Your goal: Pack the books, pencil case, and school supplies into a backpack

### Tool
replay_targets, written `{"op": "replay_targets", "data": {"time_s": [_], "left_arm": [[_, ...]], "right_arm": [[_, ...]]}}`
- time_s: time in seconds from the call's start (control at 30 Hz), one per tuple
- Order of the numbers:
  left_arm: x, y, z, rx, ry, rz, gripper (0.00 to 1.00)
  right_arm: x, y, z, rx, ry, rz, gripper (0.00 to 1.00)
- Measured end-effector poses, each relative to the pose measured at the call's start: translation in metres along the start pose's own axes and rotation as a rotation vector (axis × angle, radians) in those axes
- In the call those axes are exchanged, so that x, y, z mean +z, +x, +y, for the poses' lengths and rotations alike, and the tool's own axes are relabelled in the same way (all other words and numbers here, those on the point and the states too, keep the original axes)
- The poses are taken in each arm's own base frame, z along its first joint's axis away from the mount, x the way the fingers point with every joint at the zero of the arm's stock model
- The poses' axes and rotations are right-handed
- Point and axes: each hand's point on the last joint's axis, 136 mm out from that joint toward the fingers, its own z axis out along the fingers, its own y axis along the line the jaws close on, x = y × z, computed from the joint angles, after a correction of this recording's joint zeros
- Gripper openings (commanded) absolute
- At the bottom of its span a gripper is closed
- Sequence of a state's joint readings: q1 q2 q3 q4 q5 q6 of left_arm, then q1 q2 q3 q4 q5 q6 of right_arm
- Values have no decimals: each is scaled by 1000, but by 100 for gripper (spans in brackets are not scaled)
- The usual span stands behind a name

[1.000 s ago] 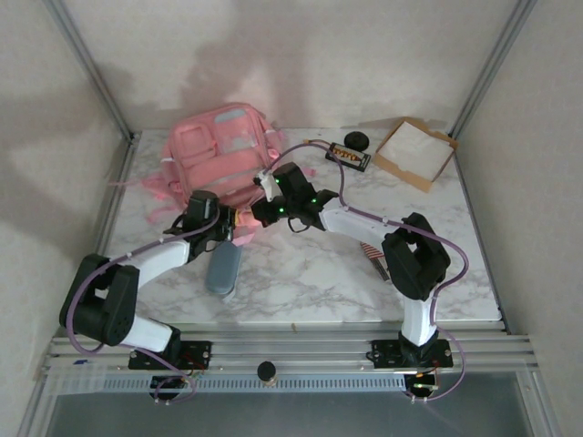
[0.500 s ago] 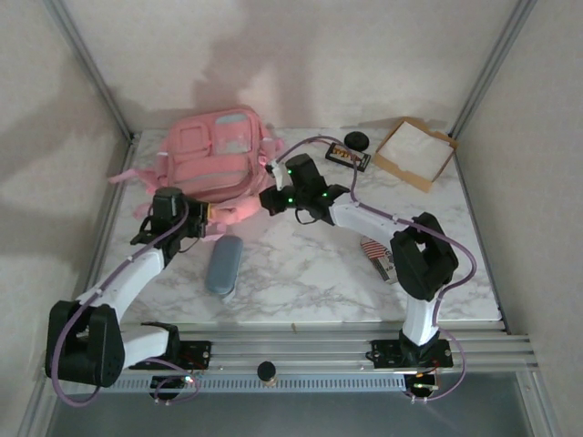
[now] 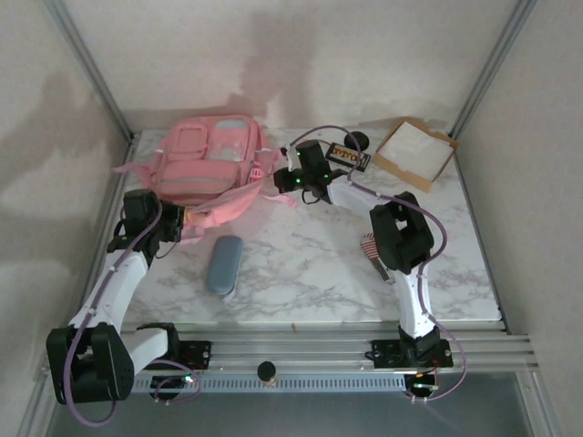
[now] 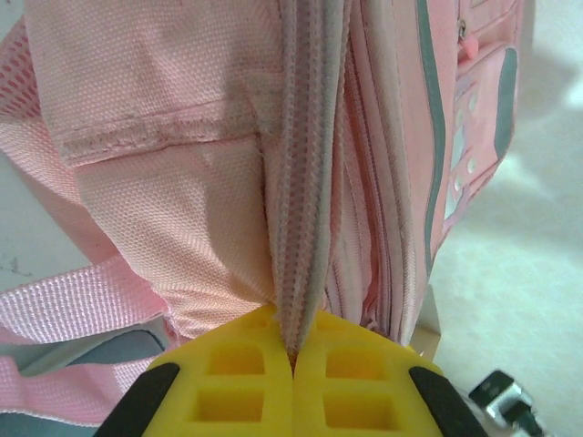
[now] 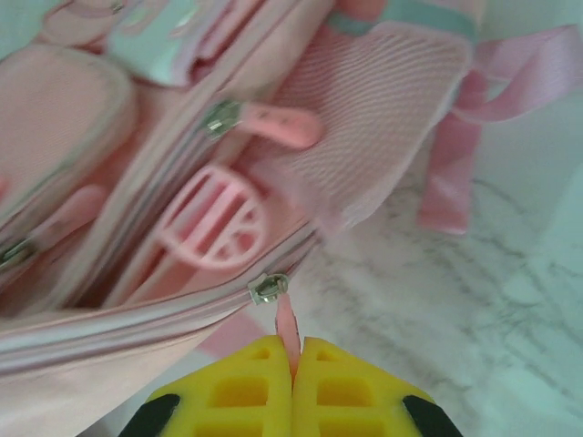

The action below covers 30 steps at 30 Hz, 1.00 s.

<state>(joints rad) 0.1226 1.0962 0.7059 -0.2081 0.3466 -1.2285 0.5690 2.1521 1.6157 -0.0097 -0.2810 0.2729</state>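
The slider of the pink zipper pull [image 5: 287, 330] is near the end of the track, so the right gripper should next open by the mesh pocket to let go of the pull.
The pink backpack [image 3: 205, 164] lies at the back left of the marble table. At its near left corner, my left gripper [image 3: 180, 221] is shut on a seam band of the backpack [image 4: 305, 182]; its yellow pads [image 4: 241, 382] pinch the fabric fold. My right gripper [image 3: 279, 179], at the bag's right side, is shut on a pink zipper pull [image 5: 287, 330] hanging from a metal slider [image 5: 267, 289]. The grey-blue pencil case [image 3: 223, 264] lies on the table in front of the bag. The flag-striped school supplies pack [image 3: 371, 248] peeks out beside the right arm. The books are out of view.
A black item with orange marks [image 3: 349, 157] and a black round object [image 3: 357, 139] sit behind the right gripper. A cardboard tray [image 3: 414, 153] with white inside stands at the back right. Frame posts and walls close in the table's back and sides.
The left arm swung left and the right gripper moved back and right, each still gripping the bag. The backpack has been drawn left and stretched flatter between them.
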Motion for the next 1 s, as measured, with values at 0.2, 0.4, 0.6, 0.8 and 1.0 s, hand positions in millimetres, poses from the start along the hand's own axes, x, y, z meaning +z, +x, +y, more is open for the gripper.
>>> {"op": "replay_targets", "data": {"time_s": [0.2,0.4,0.6,0.8,1.0], "left_arm": [[0,5,-4,36,5,19,0],[8,18,-8,125,-19,45,26],[-5,-11,-15,208,-20,-98,57],[-35,-29,-41,298,24,-216,67],[-24,-45,-89,397,44,-242,65]], "right_arm": [[7,-7,-18,11,38,-13,0],[2,-10,-25,-19,48,-24,20],[-14,-9,-38,-85,81,-16,46],[-23,-39,-12,-222,-3,-20,52],[-6,-73,3,-406,-90,-54,50]]}}
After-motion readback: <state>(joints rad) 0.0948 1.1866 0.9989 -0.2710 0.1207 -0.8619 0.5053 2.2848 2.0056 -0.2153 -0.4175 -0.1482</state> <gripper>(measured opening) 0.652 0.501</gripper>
